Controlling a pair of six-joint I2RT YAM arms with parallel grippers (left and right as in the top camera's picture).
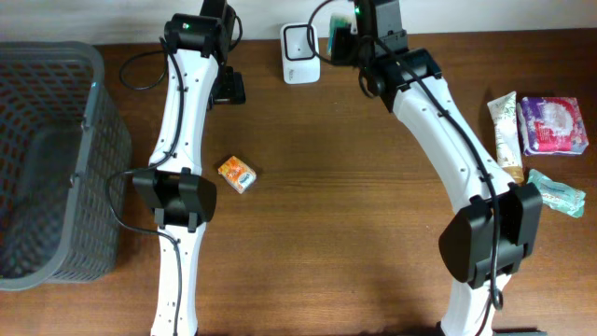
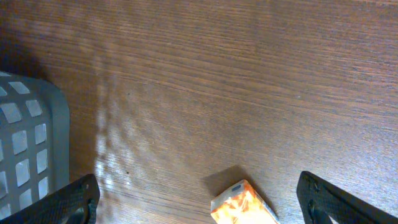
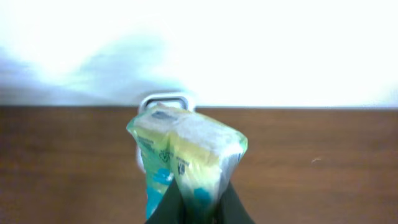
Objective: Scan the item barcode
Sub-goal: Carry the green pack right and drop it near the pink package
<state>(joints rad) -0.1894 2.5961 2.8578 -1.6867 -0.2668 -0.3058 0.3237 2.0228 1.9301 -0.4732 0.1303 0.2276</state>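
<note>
The packet will go over the scanner (image 1: 300,54) in my right gripper, then to the right in the overhead view. My right gripper will let go of it between purple and teal packets, because items lie there.
In the right wrist view my right gripper (image 3: 199,210) is shut on a green and yellow plastic packet (image 3: 186,149), pinched at its lower end and held upright. Small print shows on the packet's near faces. Straight behind it stands the white barcode scanner (image 3: 164,99) at the table's back edge. From overhead, the packet (image 1: 340,42) hangs just right of the scanner (image 1: 300,54), with the right gripper (image 1: 353,39) beside it. My left gripper (image 2: 199,206) is open well above the table, and a small orange box (image 2: 242,206) lies on the table at the lower edge of the left wrist view.
A grey mesh basket (image 1: 47,159) fills the left side of the table and shows at the left edge (image 2: 25,149) of the left wrist view. At the right edge lie a cream tube (image 1: 505,126), a purple packet (image 1: 552,124) and a teal packet (image 1: 558,191).
</note>
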